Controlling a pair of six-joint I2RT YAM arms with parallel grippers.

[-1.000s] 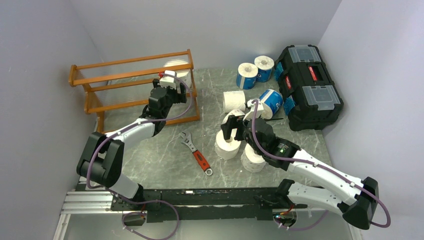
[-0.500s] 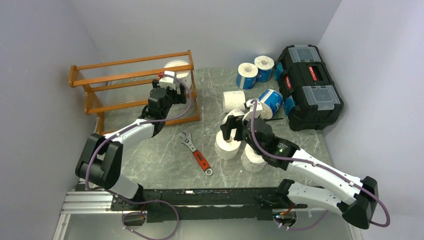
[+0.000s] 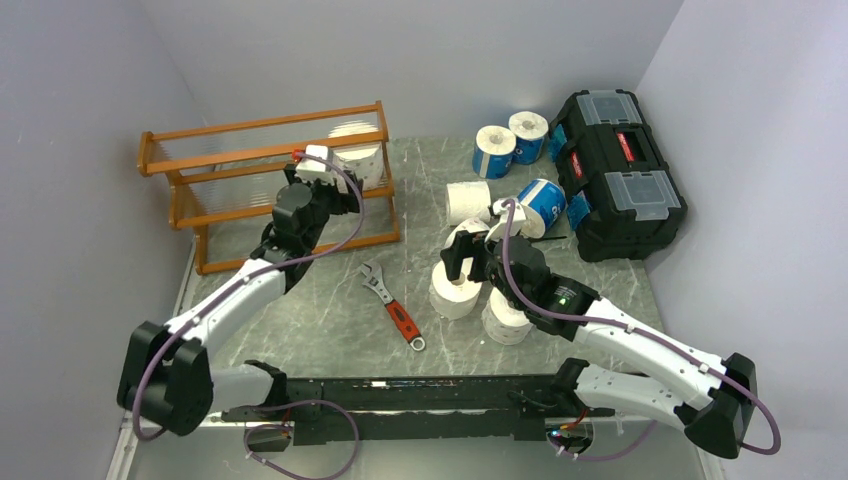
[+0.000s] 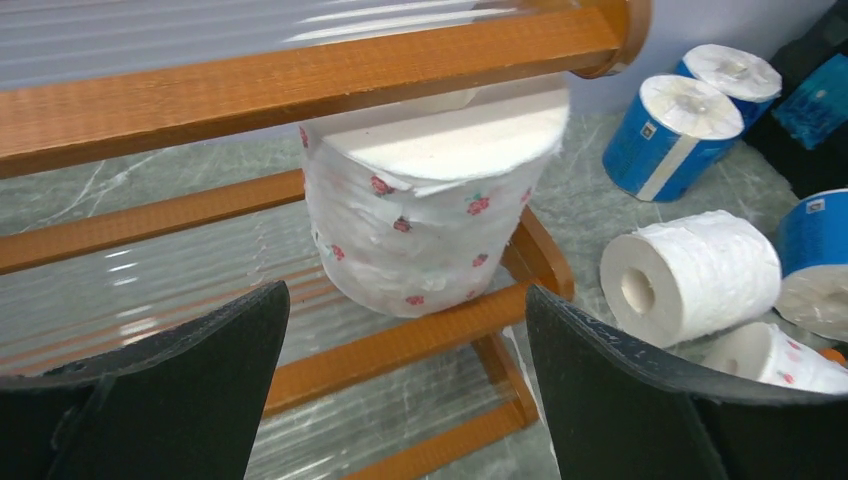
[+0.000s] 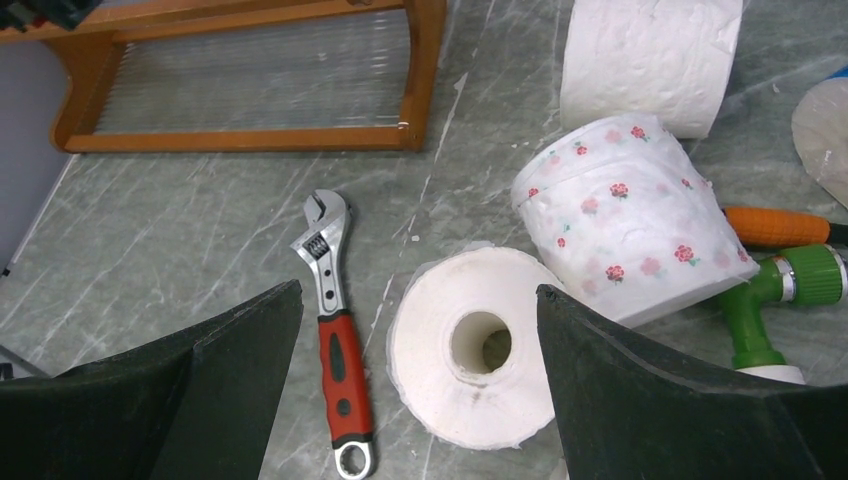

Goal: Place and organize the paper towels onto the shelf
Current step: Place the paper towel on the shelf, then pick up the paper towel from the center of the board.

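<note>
Next, my right gripper needs to shift left in the top view over the white roll's wrench-side rim (image 3: 442, 285) (image 5: 421, 345) and descend, one finger into the roll's open core, since that rim lies below.
The shelf (image 3: 262, 175) stands at the back left. One red-printed paper towel roll (image 4: 430, 210) stands upright at its right end, under the top rail. My left gripper (image 4: 405, 300) is open just in front of this roll and holds nothing. My right gripper (image 5: 420, 290) hangs open over a plain white roll (image 5: 475, 355) standing core-up on the table. A printed roll (image 5: 625, 220) lies beside that one, and another white roll (image 5: 650, 55) lies farther back. Three blue-wrapped rolls (image 3: 493, 150) sit near the back right.
A black toolbox (image 3: 620, 170) with red latches stands at the back right. A red-handled wrench (image 5: 335, 330) lies left of the white roll. A green nozzle (image 5: 780, 300) and an orange-handled tool (image 5: 780, 227) lie to the right of the printed roll.
My left arm has pulled back and to the left, away from the roll on the shelf, its jaws opening slightly wider. The right arm has not moved.
</note>
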